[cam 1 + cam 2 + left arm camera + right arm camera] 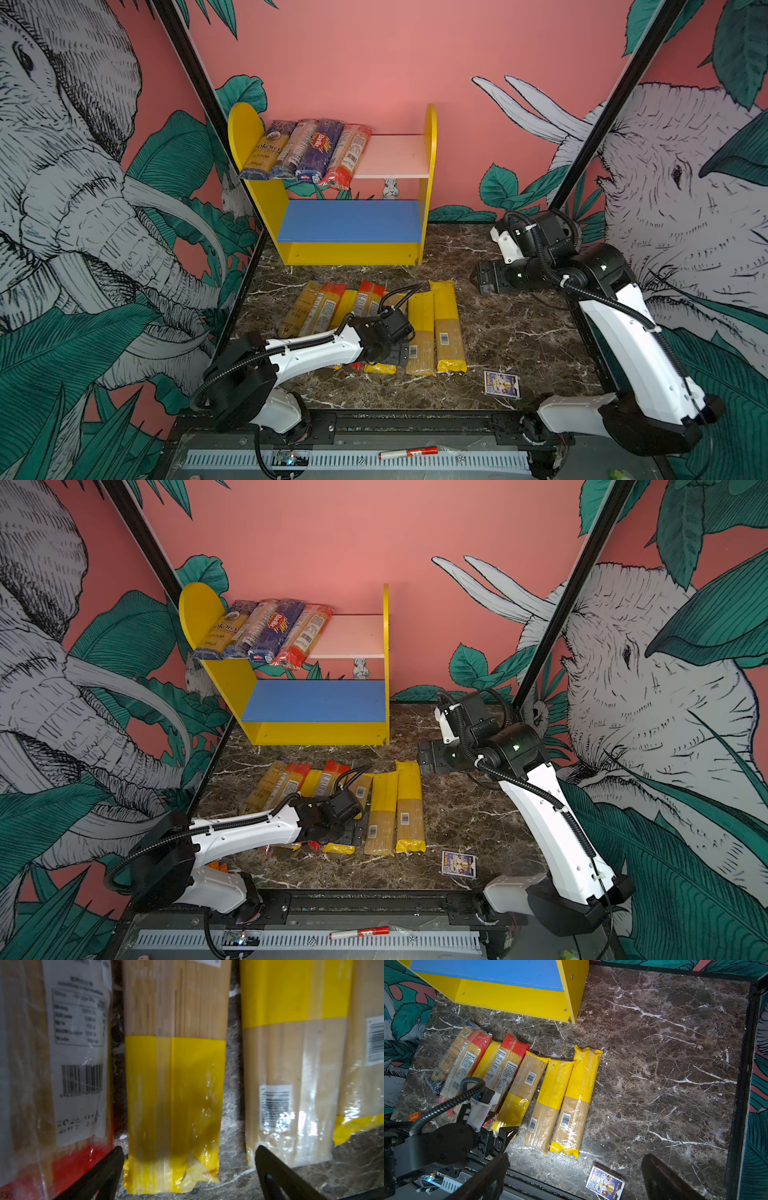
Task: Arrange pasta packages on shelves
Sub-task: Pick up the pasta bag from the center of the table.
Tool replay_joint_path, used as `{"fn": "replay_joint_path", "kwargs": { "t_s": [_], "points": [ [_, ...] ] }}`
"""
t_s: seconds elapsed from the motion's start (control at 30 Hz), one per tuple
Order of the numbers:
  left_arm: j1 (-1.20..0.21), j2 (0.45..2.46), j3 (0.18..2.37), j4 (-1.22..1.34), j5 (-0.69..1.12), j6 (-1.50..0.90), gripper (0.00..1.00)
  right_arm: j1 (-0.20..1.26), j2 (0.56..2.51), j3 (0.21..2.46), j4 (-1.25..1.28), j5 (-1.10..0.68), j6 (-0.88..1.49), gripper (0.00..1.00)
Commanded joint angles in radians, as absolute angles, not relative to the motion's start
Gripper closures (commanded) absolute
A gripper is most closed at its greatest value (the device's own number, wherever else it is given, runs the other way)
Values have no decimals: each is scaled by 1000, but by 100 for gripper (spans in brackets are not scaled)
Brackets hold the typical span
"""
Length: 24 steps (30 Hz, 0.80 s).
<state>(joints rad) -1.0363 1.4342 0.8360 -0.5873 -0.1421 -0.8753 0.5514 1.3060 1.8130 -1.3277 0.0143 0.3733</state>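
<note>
The bare gaps beside the packet's near yellow end [380, 368] [172, 1152] below leave room to close, so my left gripper should next lower its open fingers into them.
The yellow shelves [286, 232] stand at the back of the marble table. Several pasta packages [307, 151] lie side by side on the left of the pale pink upper board [395, 156]; the blue lower board [349, 220] is bare. More pasta packages [422, 332] lie in a row on the table in front. My left gripper [189, 1148] is open, low over the near end of a yellow-ended packet [174, 1105], one finger on each side of it. My right gripper [576, 1156] hangs open at the right, holding nothing, apart from the row.
A small purple-blue card box [501, 384] lies on the table right of the row, near the front edge. A red and white marker [409, 452] rests on the front rail. An orange block [415, 1115] shows beside the left arm. Painted walls enclose both sides.
</note>
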Motion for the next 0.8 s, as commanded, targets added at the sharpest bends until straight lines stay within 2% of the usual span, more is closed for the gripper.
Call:
{"fn": "replay_joint_path", "kwargs": {
  "t_s": [0.0, 0.57, 0.77],
  "points": [
    [-1040, 1422, 806, -563, -159, -913, 1, 548, 1278, 1806, -1331, 23, 377, 1],
    [-1089, 1600, 776, -441, -118, -963, 1, 548, 1282, 1805, -1346, 32, 383, 1],
    [-1093, 1652, 738, -458, -104, -1005, 5, 548, 1291, 1807, -1350, 36, 378, 1]
  ]
}}
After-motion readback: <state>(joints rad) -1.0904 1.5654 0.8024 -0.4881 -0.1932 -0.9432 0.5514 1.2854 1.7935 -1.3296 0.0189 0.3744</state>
